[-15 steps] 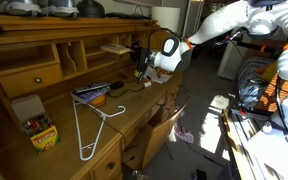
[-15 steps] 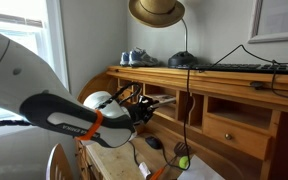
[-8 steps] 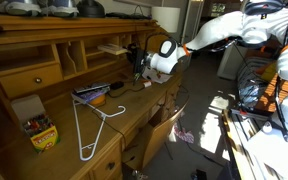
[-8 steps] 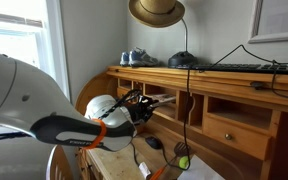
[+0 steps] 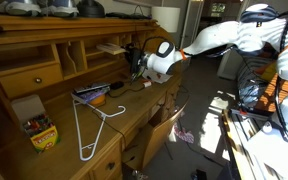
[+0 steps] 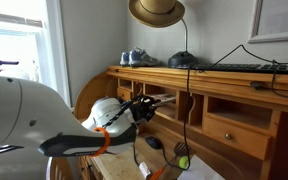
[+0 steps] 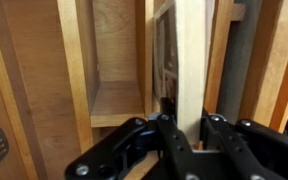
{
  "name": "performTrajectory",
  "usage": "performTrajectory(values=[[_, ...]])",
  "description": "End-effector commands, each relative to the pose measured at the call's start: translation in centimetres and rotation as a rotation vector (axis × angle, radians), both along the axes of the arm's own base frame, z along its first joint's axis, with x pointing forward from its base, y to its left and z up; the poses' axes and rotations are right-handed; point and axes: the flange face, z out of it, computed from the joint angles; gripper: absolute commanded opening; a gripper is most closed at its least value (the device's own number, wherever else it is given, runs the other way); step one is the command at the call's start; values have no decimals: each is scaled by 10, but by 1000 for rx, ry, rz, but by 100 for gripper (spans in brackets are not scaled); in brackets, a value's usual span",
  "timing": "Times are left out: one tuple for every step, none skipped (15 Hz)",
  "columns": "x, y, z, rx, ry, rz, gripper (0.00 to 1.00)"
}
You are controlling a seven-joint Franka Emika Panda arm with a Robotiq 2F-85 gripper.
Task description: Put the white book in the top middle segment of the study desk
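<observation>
I need to push my gripper outward toward the top middle segment (image 5: 106,41) (image 7: 168,55) and slide the white book deeper before I release it, because the book's near end still sticks out of the desk's hutch.
The white book (image 5: 114,47) lies flat, reaching into the top middle segment (image 5: 106,41) of the honey-brown study desk (image 5: 14,45). My gripper (image 5: 140,60) is at the book's near end, right at the front of the hutch. In the wrist view a pale slab (image 7: 190,50), which looks like the book, fills the gap between my fingers (image 7: 187,125), so the gripper looks shut on it. The wrist view is turned sideways, so the shelves run up and down. My gripper (image 6: 144,106) also shows in an exterior view against the desk (image 6: 234,110).
On the desktop lie a blue-and-purple flat stack (image 5: 91,94), a white wire hanger (image 5: 89,125), a crayon box (image 5: 39,130) and a dark mouse (image 5: 116,88). Shoes (image 5: 54,8) sit on the hutch. A hat (image 6: 156,10) hangs above it, and cables run down.
My wrist has moved slightly in towards the hutch and the upper arm has swung. The book stays in about the same place in the pigeonhole.
</observation>
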Motion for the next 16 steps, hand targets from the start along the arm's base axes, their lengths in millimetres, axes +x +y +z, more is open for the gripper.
performTrajectory(values=[[7,-2,2,4,5,-11,6],[9,-2,3,3,7,-10,6],[11,-2,4,3,7,-9,6],[13,-2,6,-1,11,-5,6],[15,-2,7,-4,13,-3,6],[17,-2,9,-11,14,-2,6],[18,-3,11,-16,15,-2,6],[20,-3,13,-17,18,3,6],[22,-5,15,-20,20,4,6],[24,-5,16,-23,25,9,6],[26,-5,18,-27,26,12,6],[29,-6,20,-28,29,16,6],[31,-7,21,-30,34,20,6],[34,-8,23,-35,38,22,6],[37,-9,23,-38,43,23,6],[39,-10,23,-38,46,24,6]])
